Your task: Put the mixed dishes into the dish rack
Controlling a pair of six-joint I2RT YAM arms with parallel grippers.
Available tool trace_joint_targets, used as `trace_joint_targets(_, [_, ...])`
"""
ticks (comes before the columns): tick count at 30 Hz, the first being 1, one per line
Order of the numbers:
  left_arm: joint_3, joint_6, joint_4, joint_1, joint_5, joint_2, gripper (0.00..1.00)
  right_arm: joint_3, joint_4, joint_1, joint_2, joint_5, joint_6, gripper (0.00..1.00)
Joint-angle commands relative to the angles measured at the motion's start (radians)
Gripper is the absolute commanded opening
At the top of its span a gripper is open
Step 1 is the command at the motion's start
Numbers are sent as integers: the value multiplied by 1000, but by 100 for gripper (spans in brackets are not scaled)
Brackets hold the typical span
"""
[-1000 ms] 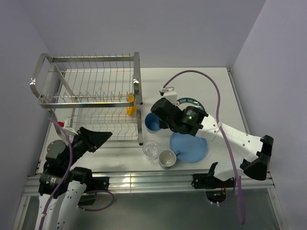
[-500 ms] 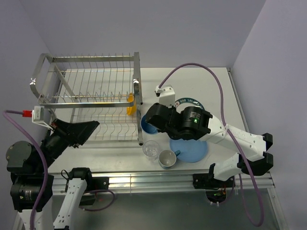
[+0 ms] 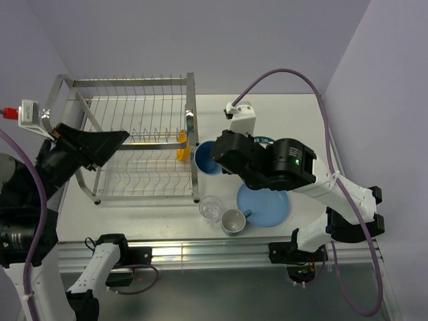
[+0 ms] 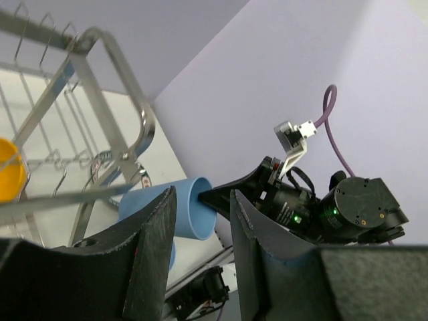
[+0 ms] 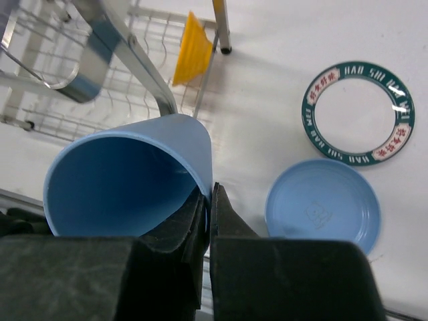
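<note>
My right gripper holds the tumbler (image 3: 206, 158) and has space over the white plate to its right in the top view, so I will carry the tumbler there, clear of the rack, and let go of it.
My right gripper (image 5: 209, 200) is shut on the rim of the blue tumbler (image 5: 127, 177), one finger inside and one outside. The tumbler (image 3: 206, 158) hangs tilted just right of the dish rack (image 3: 127, 144). A small yellow-orange bowl (image 3: 181, 145) stands on edge in the rack's lower tier. My left gripper (image 3: 122, 138) hovers open and empty above the rack's left part. On the table lie the clear glass (image 3: 210, 208), the grey-white mug with a blue handle (image 3: 233, 222) and the plain blue plate (image 3: 264, 204). The white plate with a dark patterned rim (image 5: 309, 100) is mostly hidden under my right arm in the top view.
The rack's tubular end handle (image 4: 127, 114) stands between my left gripper (image 4: 200, 227) and the tumbler (image 4: 167, 210). Lilac walls close in behind and on the right. My right arm (image 3: 287, 167) stretches over the plates.
My left arm has swung up from the table's front left to above the rack. My right arm has carried the tumbler a little up and back, staying beside the rack's right end.
</note>
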Motion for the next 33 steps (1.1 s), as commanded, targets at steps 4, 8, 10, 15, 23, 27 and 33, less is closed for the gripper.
trace_joint_targets(4, [213,36,62,6,19,211,43,118,-55,-12,-15,110,-40,0])
trace_joint_targets(8, [364,35,75,-5,20,354,41,77,-27,-50,-56,107,-60,0])
trace_joint_targets(10, [408,38,80,-72,-13,399,41,33,4,-72,-90,96,-74,0])
trace_joint_targets(15, [632,128,-7,-430,-314,611,42,-65,59,-155,-165,52,-97,0])
trace_joint_targets(23, [576,170,43,-806,-631,631,42,-87,27,-195,-214,59,-89,0])
trace_joint_targets(27, [543,220,36,-991,-802,642,42,-82,12,-195,-215,52,-70,0])
trace_joint_targets(33, [574,285,-40,-1242,-1099,728,43,-78,7,-195,-240,17,-50,0])
